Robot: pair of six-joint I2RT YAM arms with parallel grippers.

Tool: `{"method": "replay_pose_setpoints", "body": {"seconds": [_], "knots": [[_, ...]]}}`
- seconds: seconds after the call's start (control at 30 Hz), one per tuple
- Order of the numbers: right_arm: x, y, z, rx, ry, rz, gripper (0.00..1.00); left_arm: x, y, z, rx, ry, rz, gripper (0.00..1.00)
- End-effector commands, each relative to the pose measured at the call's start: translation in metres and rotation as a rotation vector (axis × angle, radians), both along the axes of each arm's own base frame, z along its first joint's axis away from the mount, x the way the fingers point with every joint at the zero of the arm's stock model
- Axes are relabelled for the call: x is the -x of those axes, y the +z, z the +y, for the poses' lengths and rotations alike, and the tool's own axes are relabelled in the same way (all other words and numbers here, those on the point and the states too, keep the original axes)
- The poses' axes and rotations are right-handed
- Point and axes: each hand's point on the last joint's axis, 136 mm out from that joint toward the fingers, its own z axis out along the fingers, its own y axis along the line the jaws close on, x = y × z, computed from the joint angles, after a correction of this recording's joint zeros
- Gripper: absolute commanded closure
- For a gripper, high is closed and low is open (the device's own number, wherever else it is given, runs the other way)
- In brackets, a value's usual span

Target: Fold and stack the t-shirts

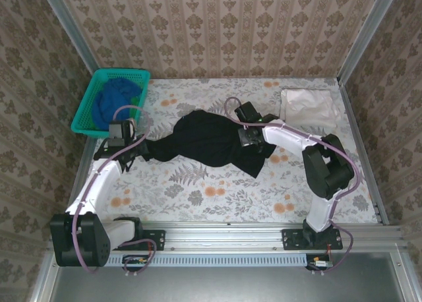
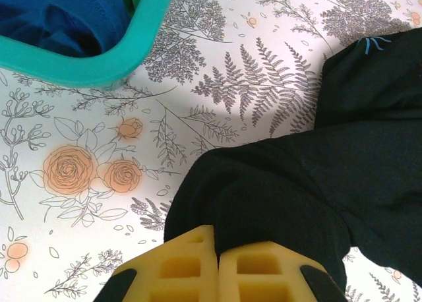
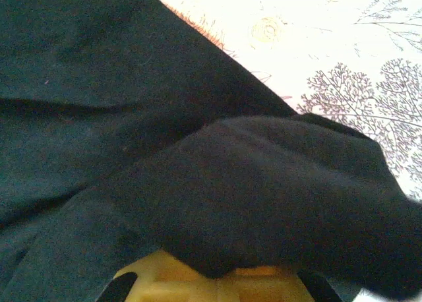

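Note:
Next, my right gripper draws the bunched fold back onto the bare tablecloth in front of the pale t-shirt to spread it and releases it.
The black t-shirt [image 1: 204,140] lies bunched and stretched across the middle of the table. My left gripper [image 1: 144,148] is shut on its left end; in the left wrist view the yellow pads [image 2: 198,262] meet with black cloth [image 2: 297,183] pinched between them. A small light-blue mark [image 2: 372,43] shows on the cloth. My right gripper [image 1: 249,138] is shut on a fold of the shirt's right part, and black cloth [image 3: 198,150] drapes over its pads [image 3: 198,282]. The pale white-pink t-shirt [image 1: 308,107] lies folded at the back right. The blue t-shirt [image 1: 115,99] sits crumpled in the basket.
A teal mesh basket [image 1: 89,111] stands at the back left, its rim [image 2: 132,51] close to my left gripper. Patterned walls close in the table on three sides. The flowered tablecloth [image 1: 217,190] lies bare in front of the black shirt.

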Motion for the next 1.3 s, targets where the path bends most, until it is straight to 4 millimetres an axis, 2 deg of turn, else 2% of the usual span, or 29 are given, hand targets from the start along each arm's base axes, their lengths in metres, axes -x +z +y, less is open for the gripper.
{"method": "replay_pose_setpoints", "body": {"seconds": [0.0,0.1,0.17,0.23,0.27,0.33,0.4,0.43,0.5,0.57,0.6,0.67,0.7,0.77,0.87,0.97,1.07,1.1,1.17,1.2,1.27], "knots": [[0.033,0.044,-0.005,0.008,0.027,-0.005,1.00,0.000,0.036,-0.007,0.076,-0.009,-0.090,1.00],[0.066,0.090,-0.008,-0.124,0.046,-0.060,1.00,0.008,0.098,-0.013,0.145,-0.011,-0.232,1.00],[0.085,0.140,-0.013,-0.222,0.057,-0.154,1.00,0.016,0.145,-0.012,0.151,-0.003,-0.327,1.00],[0.090,0.181,-0.017,-0.279,0.053,-0.238,1.00,0.017,0.185,-0.012,0.145,-0.009,-0.406,1.00],[0.085,0.198,-0.019,-0.295,0.045,-0.284,1.00,0.013,0.201,-0.014,0.139,-0.015,-0.441,1.00],[0.061,0.219,-0.027,-0.298,-0.006,-0.337,1.00,-0.005,0.237,-0.017,0.120,-0.025,-0.528,1.00],[0.019,0.229,-0.039,-0.285,-0.084,-0.361,1.00,-0.039,0.260,-0.021,0.104,-0.044,-0.563,1.00],[-0.008,0.231,-0.050,-0.277,-0.144,-0.372,1.00,-0.062,0.274,-0.028,0.097,-0.083,-0.586,1.00],[-0.054,0.248,-0.067,-0.285,-0.228,-0.409,1.00,-0.105,0.304,-0.038,0.087,-0.142,-0.640,1.00],[-0.088,0.277,-0.078,-0.293,-0.288,-0.465,1.00,-0.139,0.346,-0.046,0.087,-0.204,-0.730,1.00],[-0.103,0.300,-0.077,-0.313,-0.279,-0.516,1.00,-0.156,0.365,-0.046,0.083,-0.213,-0.768,1.00],[-0.120,0.339,-0.080,-0.366,-0.284,-0.589,1.00,-0.169,0.409,-0.048,0.090,-0.254,-0.846,1.00],[-0.123,0.352,-0.078,-0.396,-0.271,-0.611,1.00,-0.170,0.421,-0.046,0.089,-0.250,-0.854,1.00],[-0.116,0.392,-0.083,-0.439,-0.267,-0.710,1.00,-0.155,0.458,-0.046,0.080,-0.279,-0.933,1.00],[-0.096,0.428,-0.095,-0.467,-0.266,-0.795,1.00,-0.127,0.488,-0.040,0.056,-0.275,-1.006,1.00],[-0.073,0.448,-0.107,-0.484,-0.261,-0.826,1.00,-0.091,0.513,-0.032,0.034,-0.261,-1.089,1.00],[-0.042,0.452,-0.117,-0.478,-0.266,-0.855,1.00,-0.039,0.533,-0.022,-0.005,-0.222,-1.240,1.00],[-0.034,0.446,-0.117,-0.482,-0.254,-0.867,1.00,-0.022,0.530,-0.021,-0.016,-0.220,-1.271,1.00],[-0.015,0.421,-0.122,-0.486,-0.256,-0.851,1.00,0.010,0.518,-0.023,-0.022,-0.231,-1.293,1.00],[0.001,0.407,-0.125,-0.480,-0.261,-0.836,1.00,0.020,0.502,-0.022,-0.013,-0.226,-1.275,1.00],[0.021,0.368,-0.131,-0.467,-0.285,-0.782,1.00,0.034,0.459,-0.021,0.033,-0.210,-1.211,1.00]]}}
